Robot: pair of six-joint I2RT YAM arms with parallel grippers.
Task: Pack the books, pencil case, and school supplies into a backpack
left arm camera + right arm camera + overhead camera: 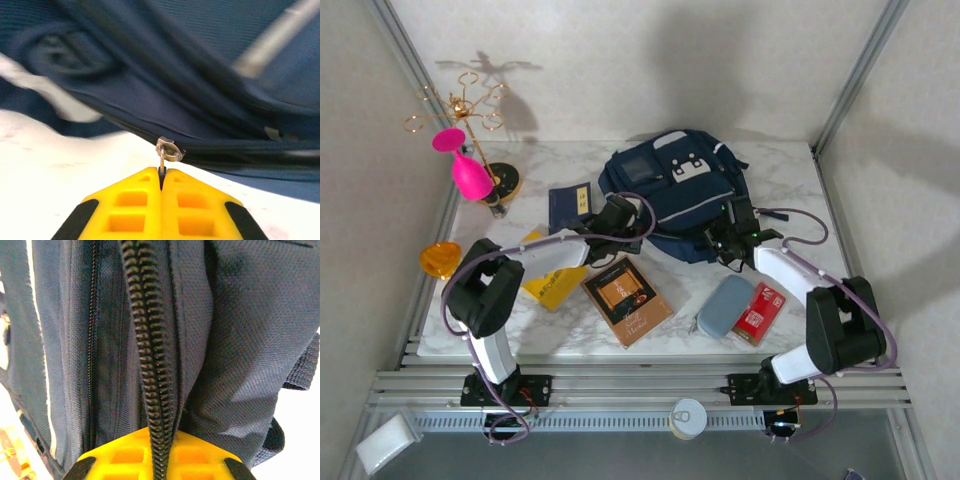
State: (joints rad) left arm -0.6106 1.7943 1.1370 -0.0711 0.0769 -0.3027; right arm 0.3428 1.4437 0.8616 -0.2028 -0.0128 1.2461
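Note:
I should next move the pull (167, 151) outward and let it go, as the zipper line continues outward of my left gripper along the pack's edge by the navy book.
The navy backpack (675, 190) lies at the back middle of the table. My left gripper (162, 172) is shut on the metal zipper pull (167, 151) at the backpack's left edge (200, 100). My right gripper (161, 435) is shut on the black zipper band (150, 365) at the pack's right side (240, 340). The navy book (569, 207) lies left of the pack. The yellow book (552, 282) sits partly under the left arm, and the brown book (626, 298) is in front. The grey-blue pencil case (725, 305) and the red supplies pack (759, 312) lie at the front right.
A gold wire stand (470, 115) with a pink glass (465, 165) stands at the back left. An orange cup (439, 259) rests at the left edge. A round can (688, 417) sits on the rails below the table's front edge.

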